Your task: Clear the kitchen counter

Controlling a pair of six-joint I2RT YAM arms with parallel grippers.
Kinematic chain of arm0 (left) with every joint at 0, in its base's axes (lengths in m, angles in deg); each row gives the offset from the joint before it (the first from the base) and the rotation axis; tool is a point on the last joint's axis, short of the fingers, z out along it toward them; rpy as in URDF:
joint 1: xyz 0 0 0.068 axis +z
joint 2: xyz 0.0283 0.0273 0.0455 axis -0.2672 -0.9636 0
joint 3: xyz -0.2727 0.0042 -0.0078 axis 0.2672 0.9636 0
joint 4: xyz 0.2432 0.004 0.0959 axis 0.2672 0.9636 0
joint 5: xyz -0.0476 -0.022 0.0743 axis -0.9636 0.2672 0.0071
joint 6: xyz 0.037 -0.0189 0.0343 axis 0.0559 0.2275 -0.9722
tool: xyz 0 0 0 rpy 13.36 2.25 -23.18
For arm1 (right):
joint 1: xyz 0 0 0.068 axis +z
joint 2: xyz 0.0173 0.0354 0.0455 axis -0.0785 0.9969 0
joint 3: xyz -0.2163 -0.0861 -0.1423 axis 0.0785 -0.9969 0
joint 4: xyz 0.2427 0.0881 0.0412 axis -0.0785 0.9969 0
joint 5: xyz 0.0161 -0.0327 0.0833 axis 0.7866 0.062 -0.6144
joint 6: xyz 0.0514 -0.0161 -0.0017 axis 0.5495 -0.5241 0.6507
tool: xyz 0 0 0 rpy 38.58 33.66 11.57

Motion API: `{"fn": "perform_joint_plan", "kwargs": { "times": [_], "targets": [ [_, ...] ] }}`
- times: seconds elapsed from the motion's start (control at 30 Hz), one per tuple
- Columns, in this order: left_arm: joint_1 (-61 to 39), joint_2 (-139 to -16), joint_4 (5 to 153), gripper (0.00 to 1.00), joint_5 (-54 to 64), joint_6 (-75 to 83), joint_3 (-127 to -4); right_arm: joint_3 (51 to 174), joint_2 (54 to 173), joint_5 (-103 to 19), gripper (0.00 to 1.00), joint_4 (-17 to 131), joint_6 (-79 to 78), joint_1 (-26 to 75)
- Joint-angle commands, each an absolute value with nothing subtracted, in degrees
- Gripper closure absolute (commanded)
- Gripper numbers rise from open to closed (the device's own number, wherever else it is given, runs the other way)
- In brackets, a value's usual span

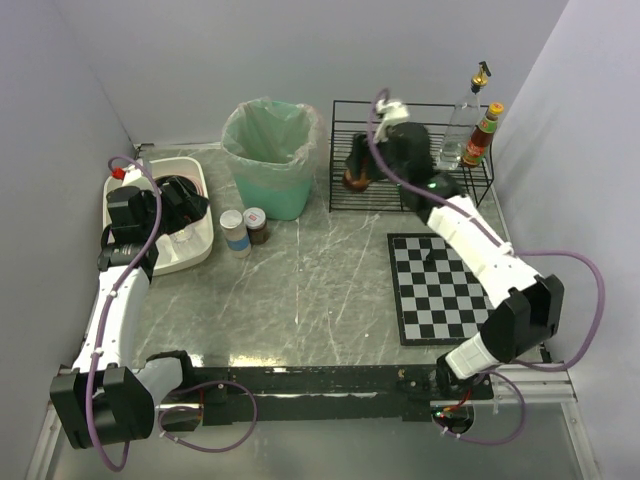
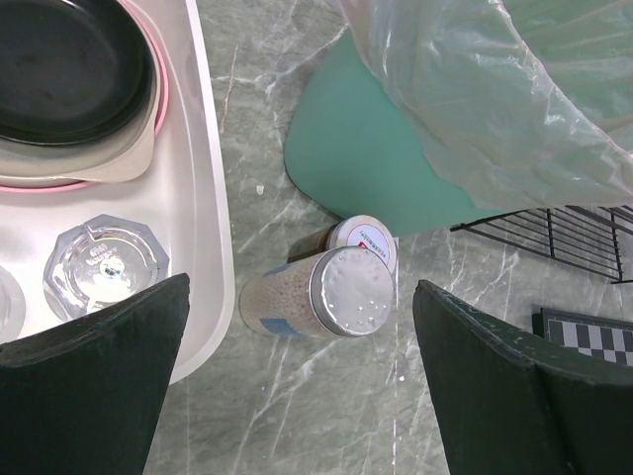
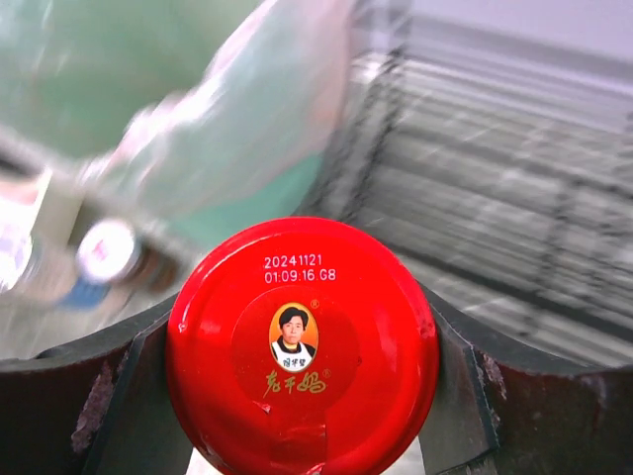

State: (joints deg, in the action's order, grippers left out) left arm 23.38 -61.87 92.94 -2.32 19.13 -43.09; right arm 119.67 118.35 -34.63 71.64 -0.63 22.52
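My right gripper swings next to a free part of the rack's bottom (image 1: pixel 437 150) beside the clear bottle, on the bottle's left in the top view, then lowers and releases.
The grey marble kitchen counter (image 1: pixel 320 270) holds two spice jars: a silver-lidded shaker (image 1: pixel 235 233) (image 2: pixel 326 294) and a smaller dark jar (image 1: pixel 256 225) (image 2: pixel 362 237) behind it. My left gripper (image 1: pixel 180 205) (image 2: pixel 297 396) is open above the right part of the white tub. My right gripper (image 1: pixel 362 165) (image 3: pixel 302 366) is shut on a red-lidded sauce jar (image 3: pixel 302 346) (image 1: pixel 354 180) and holds it over the left part of the black wire rack (image 1: pixel 410 155).
A white tub (image 1: pixel 190 245) (image 2: pixel 203 198) at the left holds dark plates and glasses. A green bin with a plastic liner (image 1: pixel 270 155) (image 2: pixel 475 89) stands at the back. A clear bottle (image 1: pixel 462 125) and a sauce bottle (image 1: pixel 482 135) stand in the rack. A checkered mat (image 1: pixel 440 285) lies at the right.
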Motion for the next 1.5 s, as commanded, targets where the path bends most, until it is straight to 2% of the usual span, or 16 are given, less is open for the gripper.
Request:
{"fn": "perform_joint_plan", "kwargs": {
  "times": [0.0,0.17,0.57,1.47],
  "targets": [
    [23.23,-61.46,92.09,0.01,-3.51,18.56,-44.44,127.67,115.40,-35.94,1.00,72.09,-1.15,15.99],
    [23.23,-61.63,92.09,0.01,-3.86,18.65,-44.44,134.17,120.41,-35.59,1.00,73.24,-1.33,9.39],
    [23.23,-61.19,92.17,0.01,-3.51,18.47,-44.44,153.78,137.28,-31.99,1.00,76.41,-3.00,3.06],
    [23.23,-61.54,92.26,0.01,-3.51,18.47,-44.44,147.02,141.95,-28.73,1.00,71.40,-3.53,-1.69]
  ]
}}
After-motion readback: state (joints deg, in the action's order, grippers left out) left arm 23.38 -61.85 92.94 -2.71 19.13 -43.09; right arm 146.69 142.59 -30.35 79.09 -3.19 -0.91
